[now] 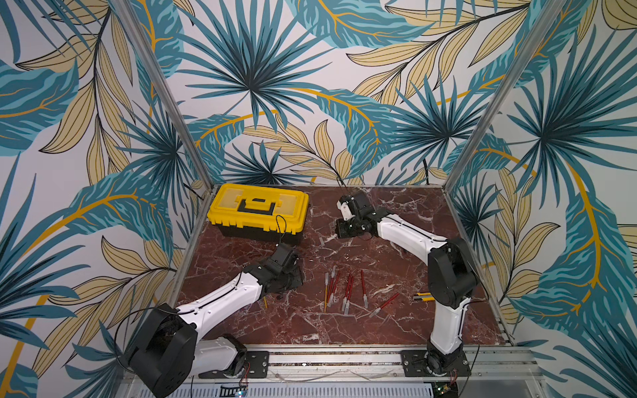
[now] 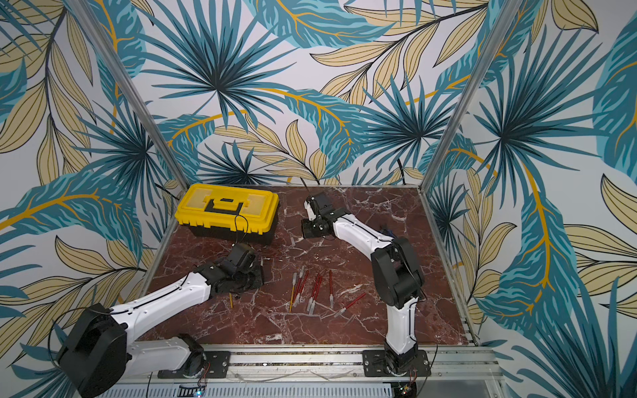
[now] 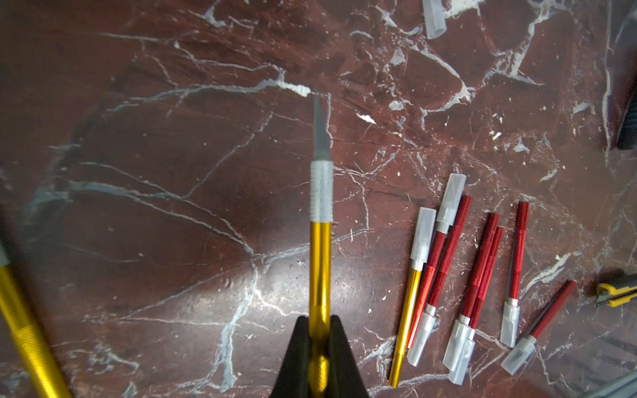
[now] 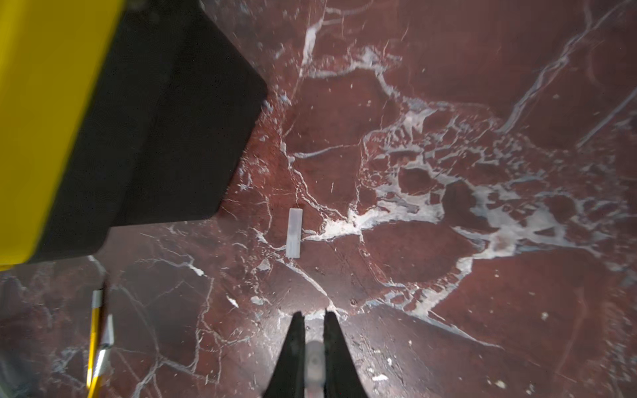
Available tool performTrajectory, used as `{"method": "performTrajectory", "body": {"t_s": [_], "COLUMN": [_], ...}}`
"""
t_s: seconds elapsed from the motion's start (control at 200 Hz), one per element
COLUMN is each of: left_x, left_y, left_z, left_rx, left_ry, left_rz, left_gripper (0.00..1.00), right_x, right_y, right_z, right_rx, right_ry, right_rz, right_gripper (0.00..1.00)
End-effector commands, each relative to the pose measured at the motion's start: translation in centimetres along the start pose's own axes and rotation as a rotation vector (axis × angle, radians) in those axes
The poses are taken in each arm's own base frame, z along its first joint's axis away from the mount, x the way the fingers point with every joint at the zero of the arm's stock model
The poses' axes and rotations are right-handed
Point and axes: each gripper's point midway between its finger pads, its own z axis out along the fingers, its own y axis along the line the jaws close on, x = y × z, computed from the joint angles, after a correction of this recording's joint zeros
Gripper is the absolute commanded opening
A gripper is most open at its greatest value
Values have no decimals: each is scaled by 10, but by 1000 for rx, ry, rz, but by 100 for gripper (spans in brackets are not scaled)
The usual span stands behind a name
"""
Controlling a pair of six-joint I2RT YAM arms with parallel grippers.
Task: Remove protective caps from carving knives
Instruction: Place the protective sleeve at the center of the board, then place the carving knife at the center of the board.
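Note:
The yellow knife's blade is already bare, so the robot will next lower its right gripper to the clear marble [image 4: 341, 257] beside the loose cap and release the protective cap [image 4: 314, 361] there.
My left gripper [image 3: 319, 318] is shut on the handle of a yellow carving knife [image 3: 320, 262]. Its bare blade [image 3: 321, 131] points out over the marble, with no cap on it. My right gripper [image 4: 314, 315] is shut on a translucent protective cap [image 4: 314, 361], seen end-on between the jaws. Another loose cap [image 4: 294, 233] lies on the table beyond it, near the toolbox. Several capped carving knives [image 1: 344, 289], mostly red, lie side by side mid-table [image 3: 465, 275]. A second yellow knife [image 3: 24, 327] lies beside the left arm.
A yellow and black toolbox [image 1: 258, 210] stands at the back left, close to the right gripper [image 1: 346, 231]. A stubby yellow utility knife [image 1: 423, 297] lies by the right arm's base. Patterned walls close in the table on three sides.

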Motion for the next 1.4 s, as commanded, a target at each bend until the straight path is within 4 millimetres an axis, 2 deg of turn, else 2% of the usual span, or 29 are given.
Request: {"method": "performTrajectory", "body": {"t_s": [0.0,0.165,0.325,0.551,0.756,1.066,1.232,1.392], "left_x": [10,17,23,28,30,34,35,33], "left_y": [19,29,38,49,57,75,84,84], "left_z": [10,18,27,38,41,43,44,45], "left_rx": [-65,-98,-126,-157,-173,-210,-227,-226], "left_ry": [32,53,73,96,102,118,123,122], "left_rz": [-22,-40,-50,-73,-88,-121,-138,-137], "left_gripper": [0,0,0,0,3,29,31,31], "right_x": [14,23,24,21,20,19,19,16], "right_y": [-1,3,-1,-3,-2,1,2,6], "right_z": [21,43,52,61,66,58,53,42], "right_rx": [57,73,91,99,92,80,73,61], "right_ry": [38,66,65,55,65,54,51,35], "right_rz": [-42,-44,-27,-7,1,0,0,1], "right_gripper": [1,4,11,31,31,32,32,32]}}
